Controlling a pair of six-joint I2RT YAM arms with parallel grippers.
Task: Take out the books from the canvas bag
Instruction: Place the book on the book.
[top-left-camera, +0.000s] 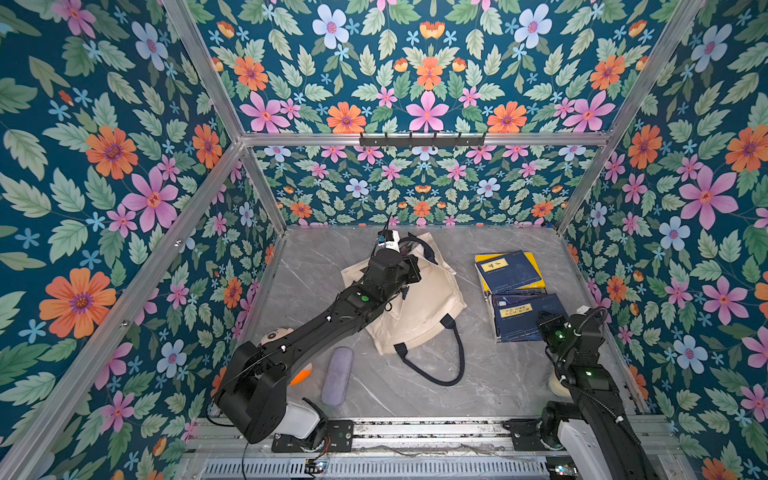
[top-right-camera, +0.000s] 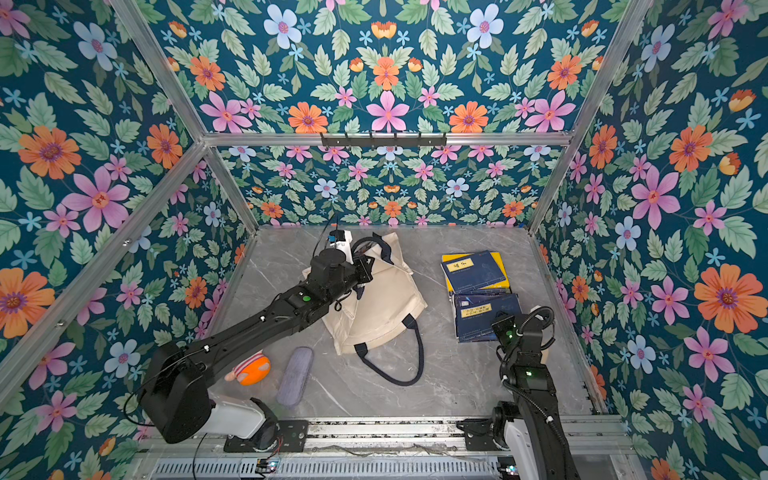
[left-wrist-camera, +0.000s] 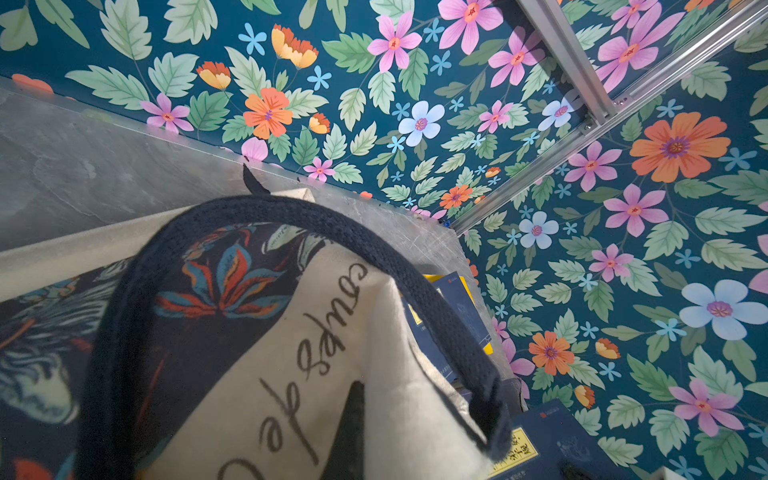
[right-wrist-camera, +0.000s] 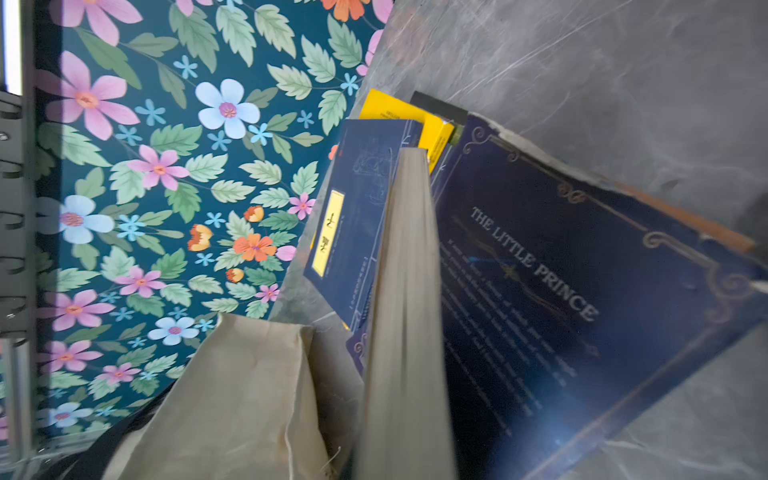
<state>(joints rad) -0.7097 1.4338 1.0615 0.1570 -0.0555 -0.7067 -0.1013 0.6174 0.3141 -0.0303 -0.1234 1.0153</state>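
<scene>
The nearer book hovers above The Little Prince (right-wrist-camera: 561, 291), which is below the fingers. My right gripper will lower the nearer book onto it and release it there.
The cream canvas bag (top-left-camera: 424, 307) is held partly raised mid-table, one navy handle (top-left-camera: 449, 365) trailing toward the front. My left gripper (top-left-camera: 410, 262) is shut on the bag's far edge; in the left wrist view the printed cloth (left-wrist-camera: 291, 374) and a handle loop (left-wrist-camera: 291, 216) rise up close. The books lie right of the bag: a navy one on a yellow one (top-left-camera: 509, 272), and another navy one (top-left-camera: 523, 316) nearer. My right gripper (top-left-camera: 546, 322) is shut on that nearer book, whose page edge (right-wrist-camera: 409, 291) runs out from the jaws above "The Little Prince" (right-wrist-camera: 561, 291).
A grey-lilac pouch (top-left-camera: 337, 376) and an orange-and-white doll (top-right-camera: 249, 368) lie at the front left beside the left arm's base. Flowered walls close in the table on three sides. A black hook rail (top-left-camera: 422, 139) hangs on the back wall.
</scene>
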